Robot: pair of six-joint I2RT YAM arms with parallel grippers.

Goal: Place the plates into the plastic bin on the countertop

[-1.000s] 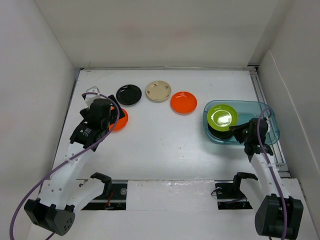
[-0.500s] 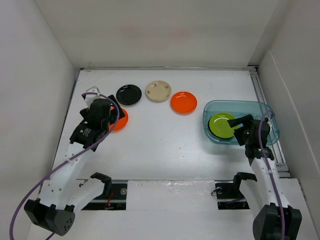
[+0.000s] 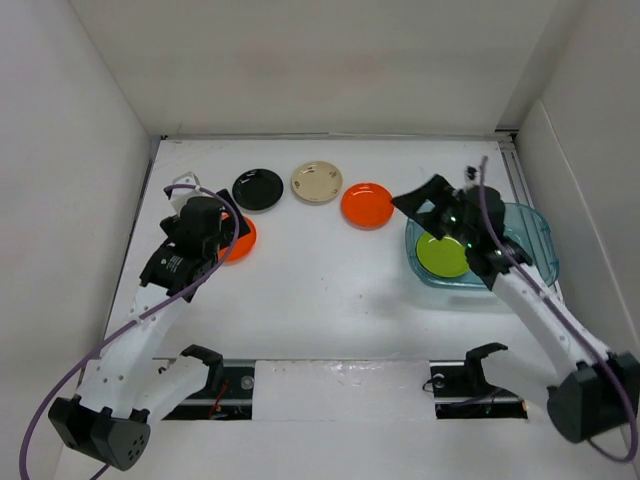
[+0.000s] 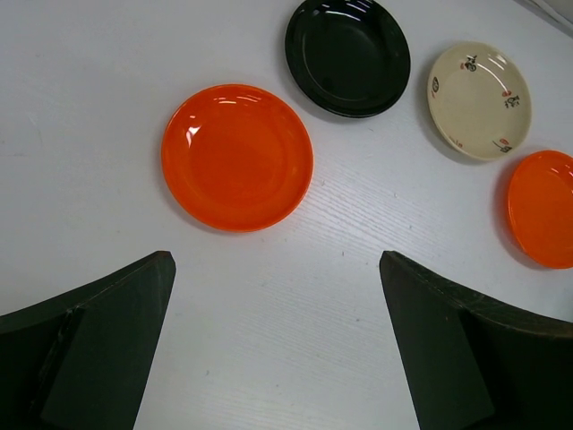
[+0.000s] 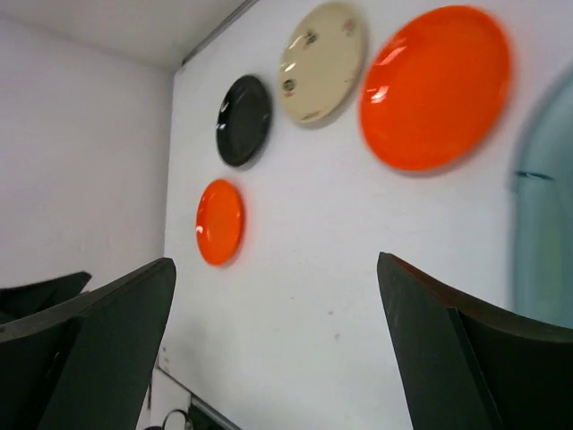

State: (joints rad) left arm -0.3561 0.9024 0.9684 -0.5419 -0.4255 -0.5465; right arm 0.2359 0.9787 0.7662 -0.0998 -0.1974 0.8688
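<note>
The second orange plate's edge (image 5: 241, 217) facing the bin is uncovered. My right gripper should next go to the left in the top view, then down to that edge.
A lime green plate (image 3: 443, 255) lies inside the teal plastic bin (image 3: 528, 238) at the right of the white countertop (image 3: 320, 285). My right gripper (image 3: 425, 200) hangs open and empty above the bin's left rim. Its wrist view looks over the orange plate (image 5: 436, 87), cream plate (image 5: 321, 61) and black plate (image 5: 243, 120). My left gripper (image 4: 276, 260) is open and empty, high over the countertop just short of a second orange plate (image 4: 237, 157). In the top view that arm covers the left part of this plate (image 3: 243, 240).
White walls close in the countertop on the left, back and right. The black plate (image 3: 258, 189), cream plate (image 3: 317, 182) and orange plate (image 3: 367, 205) sit in a row near the back. A metal rail (image 3: 532, 215) runs along the right edge.
My right gripper has opened and let go of the lime green plate, which now lies in the bin. That arm has risen and swung left and back. The left arm has not moved.
</note>
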